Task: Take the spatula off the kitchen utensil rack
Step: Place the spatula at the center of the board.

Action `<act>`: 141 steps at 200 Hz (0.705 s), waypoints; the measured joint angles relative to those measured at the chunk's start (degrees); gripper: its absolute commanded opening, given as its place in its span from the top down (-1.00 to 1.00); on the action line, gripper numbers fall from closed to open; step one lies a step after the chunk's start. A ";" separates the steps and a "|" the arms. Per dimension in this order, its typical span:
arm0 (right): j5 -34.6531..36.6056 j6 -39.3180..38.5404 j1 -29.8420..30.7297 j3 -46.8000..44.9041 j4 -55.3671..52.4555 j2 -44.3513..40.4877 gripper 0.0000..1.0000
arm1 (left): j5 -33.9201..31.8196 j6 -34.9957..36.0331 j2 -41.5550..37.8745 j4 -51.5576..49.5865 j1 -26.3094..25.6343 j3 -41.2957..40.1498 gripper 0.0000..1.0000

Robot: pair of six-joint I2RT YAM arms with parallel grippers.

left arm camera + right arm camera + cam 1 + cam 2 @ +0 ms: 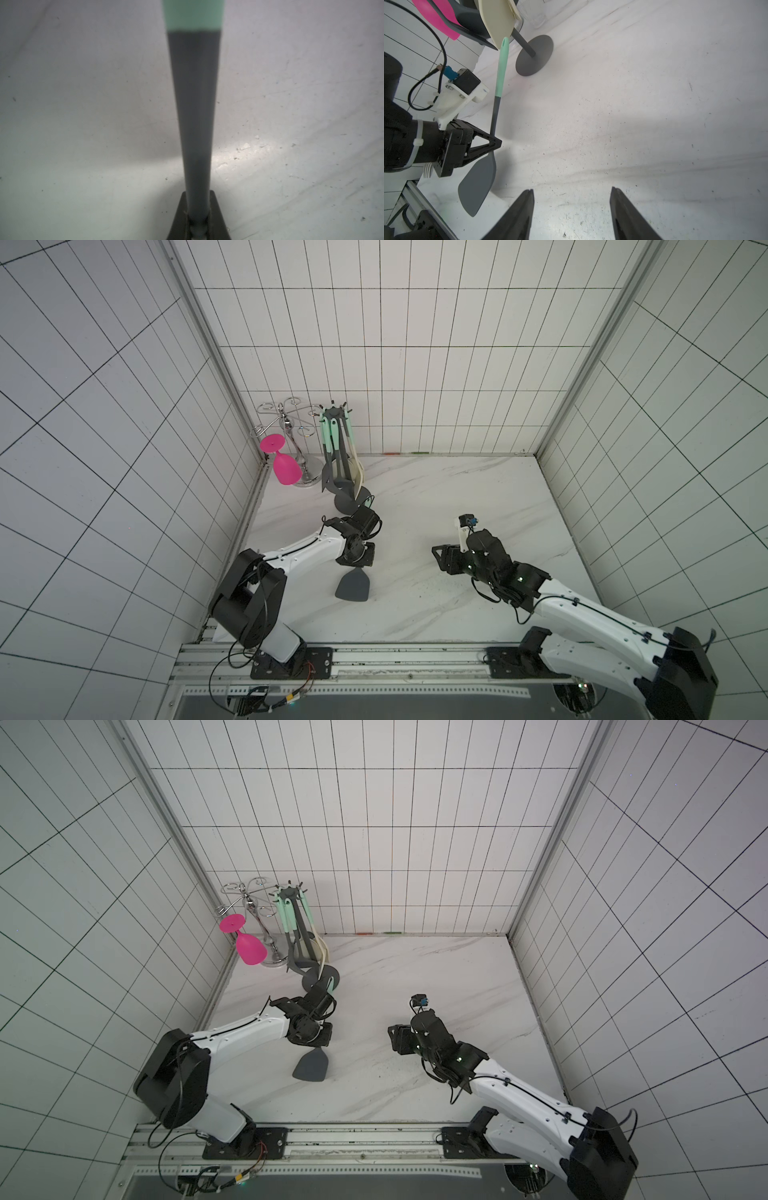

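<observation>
The spatula (352, 585) in my left gripper is off the rack but still hangs. I need to lower it next onto the bare tabletop in front of the rack and let go of the spatula's stem.
The spatula (352, 585) has a dark grey blade, a grey shaft (193, 104) and a mint handle (501, 68). It is off the kitchen utensil rack (332, 412) and hangs over the table, blade toward the front. My left gripper (496, 143) is shut on its shaft just above the blade; in both top views that gripper (318, 1036) sits under its own wrist. The rack's round base (534, 55) stands just behind the handle tip. My right gripper (572, 190) is open and empty, well above the table to the spatula's right (436, 560).
Other mint-handled utensils and a cream one (358, 477) hang on the rack. A chrome curly-wire holder (291, 423) in the back left corner carries an upside-down pink glass (284, 468). Tiled walls close three sides.
</observation>
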 measured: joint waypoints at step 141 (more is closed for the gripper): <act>-4.52 -7.67 -4.04 1.66 -3.50 -2.23 -0.27 | 1.70 4.09 10.86 -14.03 10.99 7.50 0.93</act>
